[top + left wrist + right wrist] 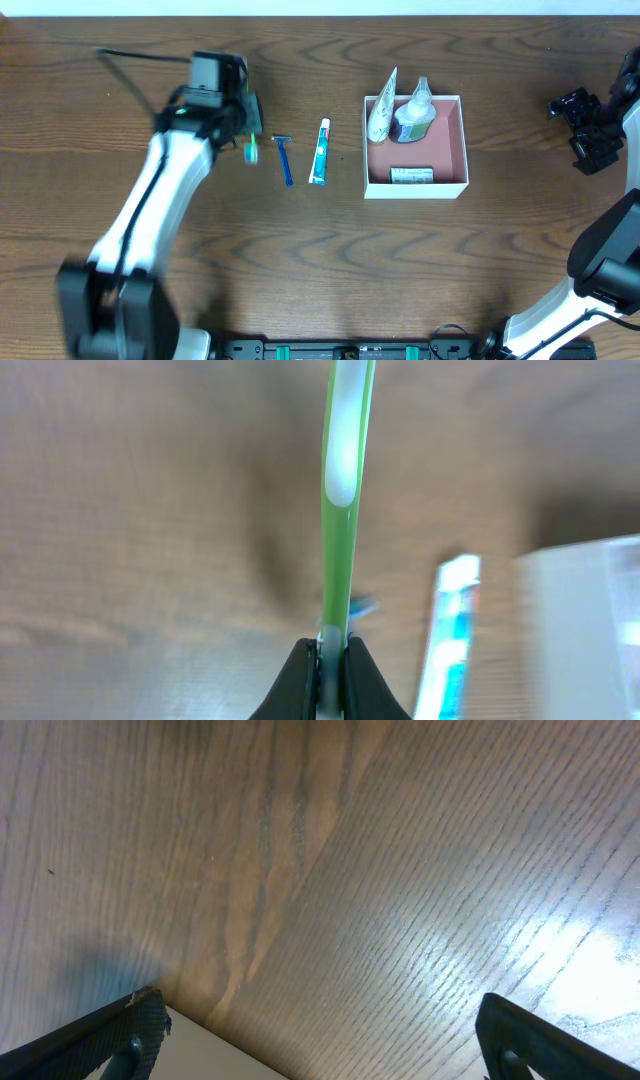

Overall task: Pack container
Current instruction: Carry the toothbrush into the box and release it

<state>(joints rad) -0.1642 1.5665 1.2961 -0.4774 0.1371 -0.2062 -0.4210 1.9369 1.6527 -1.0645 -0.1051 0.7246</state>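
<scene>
I need to move my left gripper past the razor and the toothpaste tube next, over the container's pink bottom (446, 143) beside the small bottle, since that part of the container is still empty.
The container (452, 142), a square white box with a pink inside, sits right of centre and holds a white tube, a small bottle and a flat packet. My left gripper (248, 128) is shut on a green toothbrush (338, 510), whose head (252, 152) shows below the jaws, above the table left of the other items. A blue razor (285, 160) and a toothpaste tube (319, 152) lie on the table between the toothbrush and the container. The toothpaste tube (452, 630) and the container's edge (580, 630) also show blurred in the left wrist view. My right gripper (315, 1040) is open and empty at the far right.
The dark wooden table (300, 260) runs across the whole view. The right arm (600, 130) is at the right edge, beyond the container. The left arm (150, 220) crosses the left side of the table.
</scene>
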